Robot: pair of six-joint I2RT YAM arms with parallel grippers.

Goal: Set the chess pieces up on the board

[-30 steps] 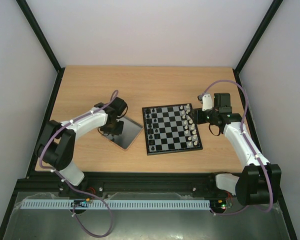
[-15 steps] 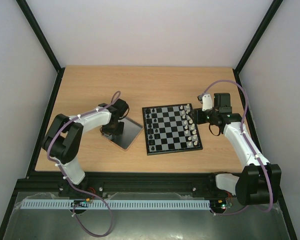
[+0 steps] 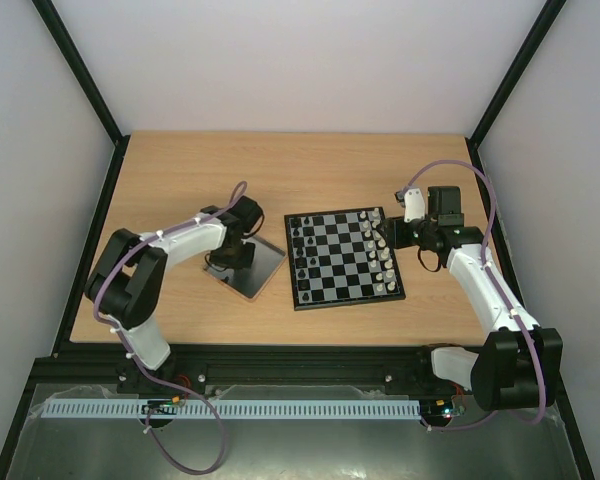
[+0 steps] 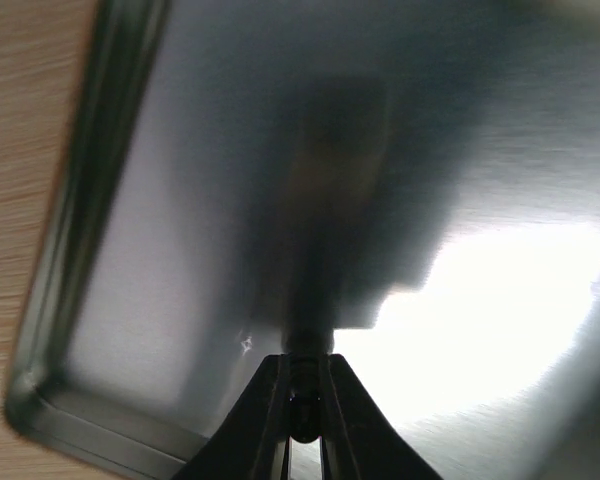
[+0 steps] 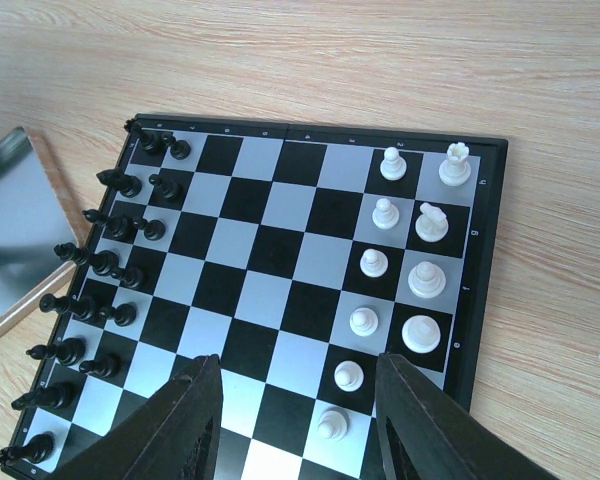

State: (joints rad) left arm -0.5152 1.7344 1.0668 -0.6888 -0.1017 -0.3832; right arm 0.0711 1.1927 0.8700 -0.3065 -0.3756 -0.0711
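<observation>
My left gripper rises next, moves to the right in the top view and lowers to release upon its next empty square (image 3: 315, 284), since Black's pawn column stops short.
The board (image 3: 345, 301) lies at the table's middle right, and also shows in the right wrist view (image 5: 280, 255). Black chess pieces (image 5: 110, 225) stand in its two left columns and white ones (image 5: 385, 213) in its two right columns. My left gripper (image 3: 230, 255) is low over the grey tray (image 3: 265, 270). In the left wrist view its jaws (image 4: 305, 400) are shut on a small dark chess piece (image 4: 305, 405), just above the tray floor (image 4: 160, 250). My right gripper (image 5: 295, 375) is open and empty, hovering over the board's right part near the white pieces.
The shiny tray lies askew to the left of the board, with its raised rim (image 4: 75, 250) close to my left fingers. Bare wooden table (image 3: 310, 175) surrounds both. Black frame posts (image 3: 80, 75) stand at the table's corners.
My left gripper has shifted a little to the right over the tray, and the left arm has stretched out. The right arm has not moved.
</observation>
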